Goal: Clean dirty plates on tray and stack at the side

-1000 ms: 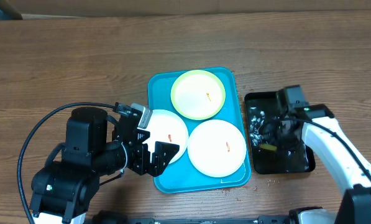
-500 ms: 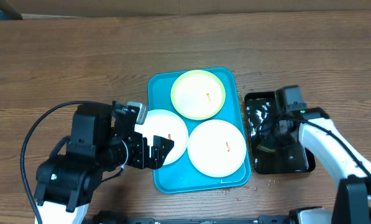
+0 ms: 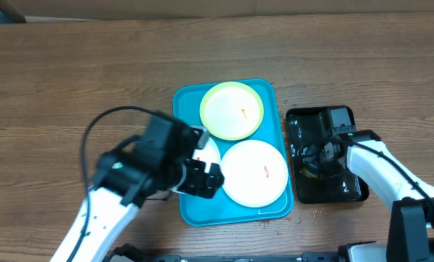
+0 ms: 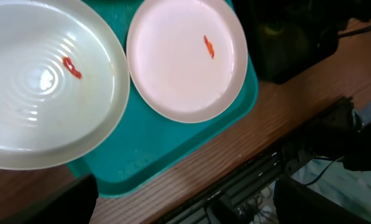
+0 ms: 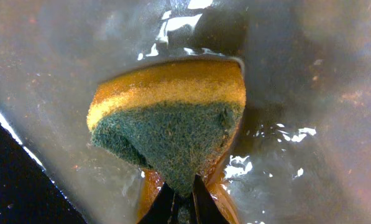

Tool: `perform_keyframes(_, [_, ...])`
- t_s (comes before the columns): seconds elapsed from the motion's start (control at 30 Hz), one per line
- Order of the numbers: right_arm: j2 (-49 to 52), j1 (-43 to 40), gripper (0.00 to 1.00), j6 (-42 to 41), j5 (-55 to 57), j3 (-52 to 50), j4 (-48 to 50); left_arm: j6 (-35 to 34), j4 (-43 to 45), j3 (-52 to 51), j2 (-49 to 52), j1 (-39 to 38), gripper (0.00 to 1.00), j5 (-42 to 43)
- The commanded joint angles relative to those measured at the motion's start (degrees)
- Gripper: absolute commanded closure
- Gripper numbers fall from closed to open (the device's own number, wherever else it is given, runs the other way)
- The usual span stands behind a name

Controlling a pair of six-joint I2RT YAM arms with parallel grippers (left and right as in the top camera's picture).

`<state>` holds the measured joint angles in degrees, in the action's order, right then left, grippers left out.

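The front plate has an orange-red smear on it, so my left gripper should next go down, open, onto the front white plate's rim facing the other white plate (image 3: 225,169) (image 4: 130,67) and close there.
The blue tray (image 3: 191,207) holds three plates, each with a small orange-red smear. A pale yellow-green rimmed plate (image 3: 232,110) sits at the back and a white plate (image 3: 254,173) at the front right. My left arm partly hides the white plate (image 3: 208,151) on the left. My left gripper (image 3: 202,178) hovers open over the tray's front left, nothing between its fingers. The left wrist view shows both white plates (image 4: 45,81) (image 4: 185,59) and the tray (image 4: 154,149). My right gripper (image 5: 184,199) is shut on a yellow and green sponge (image 5: 169,118).
A smaller black tray (image 3: 347,191) holding water stands right of the blue tray, with my right gripper (image 3: 322,156) down inside it. The wooden table (image 3: 93,73) stretches away to the left and back. Its front edge (image 4: 247,168) runs close to the blue tray.
My left arm has moved lower over the left white plate. My right gripper has dipped the sponge lower into the black tray.
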<state>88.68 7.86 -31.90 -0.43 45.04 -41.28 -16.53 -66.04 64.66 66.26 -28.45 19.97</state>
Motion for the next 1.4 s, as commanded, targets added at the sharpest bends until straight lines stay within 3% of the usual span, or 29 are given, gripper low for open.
perform_keyframes(0.0, [0.74, -0.07, 0.96, 3.1, 0.26, -0.52, -0.98, -9.75, 0.04, 0.2, 4.17, -6.23, 0.09, -11.08])
perform_keyframes(0.1, [0.74, -0.07, 0.96, 4.98, 0.28, 0.26, -2.82, -13.81, 0.52, 0.2, 8.2, -9.94, 0.1, -15.06])
perform_keyframes(0.23, [-0.37, -0.07, 0.96, 4.98, 0.31, 3.91, -7.61, -19.8, 1.53, 0.2, 15.58, -11.87, 0.22, -17.4])
perform_keyframes(0.5, [-8.04, 0.0, 0.96, 5.38, 0.26, 5.84, -10.54, -23.26, 5.7, 0.2, 27.12, -11.69, 0.38, -12.9])
perform_keyframes(0.7, [-12.04, 0.0, 0.96, 5.38, 0.09, 5.84, -12.02, -24.0, 10.49, 0.2, 34.82, -11.58, 0.6, -12.41])
perform_keyframes(0.8, [-12.2, 0.0, 0.96, 5.4, -0.2, 5.84, -12.46, -25.51, 11.32, 0.2, 36.92, -11.23, 0.66, -12.5])
perform_keyframes(1.03, [-12.39, 0.0, 0.96, 8.7, -4.68, 6.38, -12.44, -26.36, 14.05, 0.2, 39.45, -9.42, 0.69, -12.66])
perform_keyframes(1.13, [-13.51, 0.02, 0.96, 10.97, -6.08, 7.54, -13.22, -26.34, 15.23, 0.2, 40.68, -9.27, 0.77, -13.14])
perform_keyframes(1.2, [-15.43, 0.35, 0.96, 12.72, -7.58, 8.98, -14.47, -26.36, 16.37, 0.2, 41.79, -9.29, 0.95, -13.07])
perform_keyframes(1.37, [-19.82, 3.61, 0.96, 14.86, -13.33, 10.03, -15.54, -26.84, 16.39, 0.2, 41.92, -9.29, 0.96, -13.09])
